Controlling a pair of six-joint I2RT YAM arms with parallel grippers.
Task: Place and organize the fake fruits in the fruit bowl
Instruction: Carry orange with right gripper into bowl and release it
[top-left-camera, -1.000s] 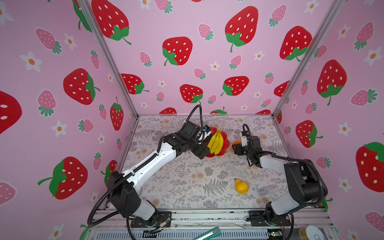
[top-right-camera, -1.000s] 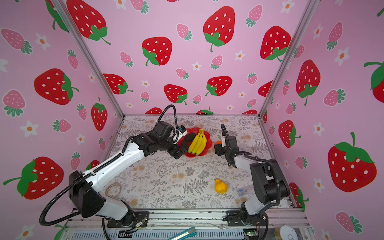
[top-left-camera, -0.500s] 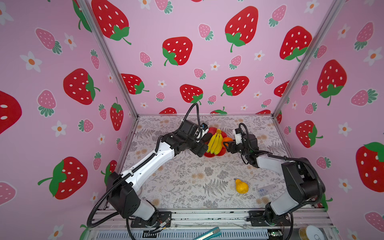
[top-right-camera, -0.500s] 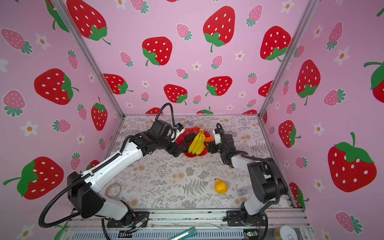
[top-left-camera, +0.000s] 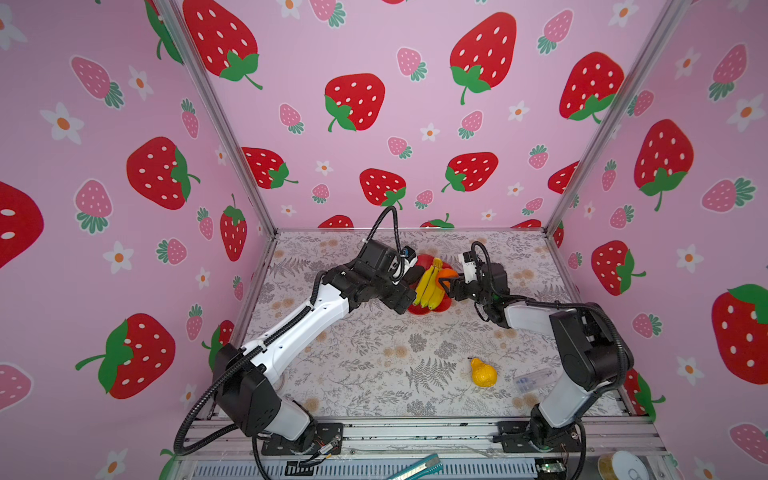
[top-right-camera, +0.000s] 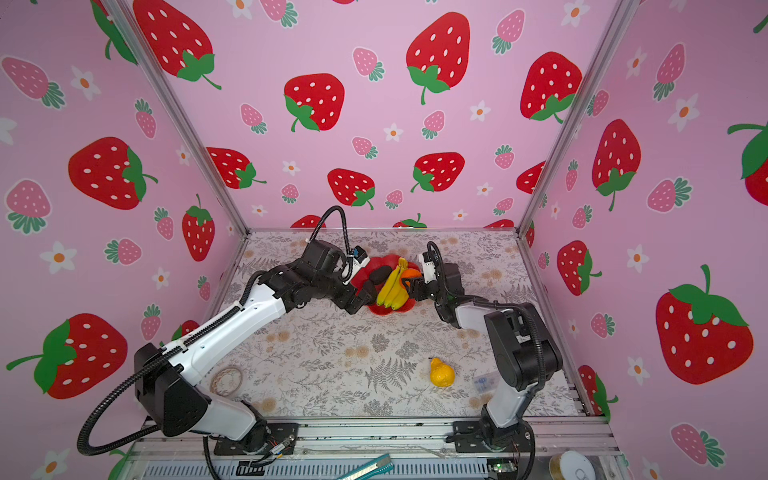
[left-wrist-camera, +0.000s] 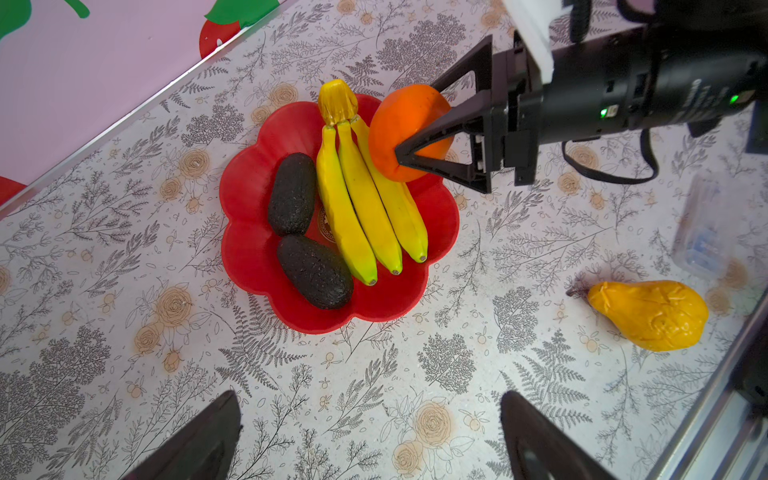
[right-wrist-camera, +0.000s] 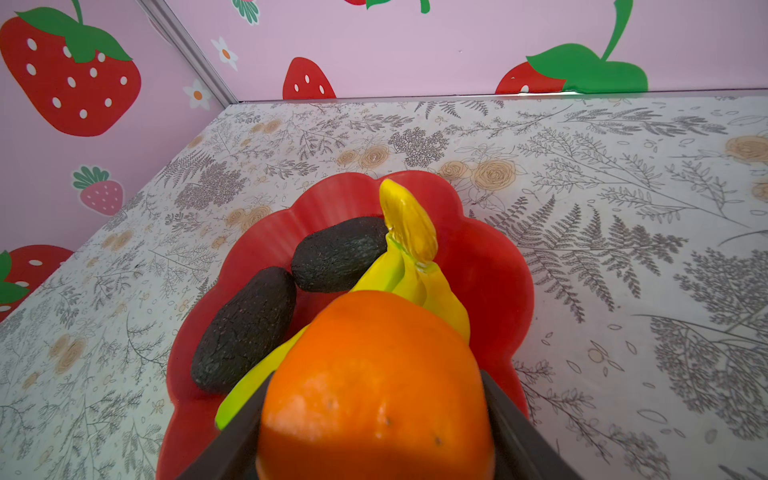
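Note:
The orange (top-left-camera: 446, 273) should be carried across next by my right gripper and released there.
The red scalloped fruit bowl (top-left-camera: 441, 306) (left-wrist-camera: 249, 232) (right-wrist-camera: 490, 266) holds the yellow banana bunch (top-left-camera: 428, 284) (left-wrist-camera: 365, 199) and two dark avocados (left-wrist-camera: 292, 193) (left-wrist-camera: 314, 271). My right gripper (left-wrist-camera: 415, 124) (right-wrist-camera: 374, 440) is shut on the round orange (top-left-camera: 446, 273) (left-wrist-camera: 399, 124) (right-wrist-camera: 374, 374). It holds the orange over the bowl's right rim, close against the bananas' stem end. My left gripper (top-left-camera: 409, 297) (left-wrist-camera: 368, 415) is open and empty, well above the table at the bowl's left side. The bumpy yellow pear-shaped fruit (top-left-camera: 484, 374) (left-wrist-camera: 652, 316) lies on the table at the front right.
A clear plastic packet (top-left-camera: 534, 380) lies right of the pear-shaped fruit, near the right arm's base. A rubber-band ring (top-right-camera: 226, 380) lies by the left arm's base. Pink strawberry walls close three sides. A box cutter (top-left-camera: 428, 463) rests on the front rail.
My right gripper has carried the orange leftward from the table beside the bowl to over the bowl's right rim. The left arm has barely moved.

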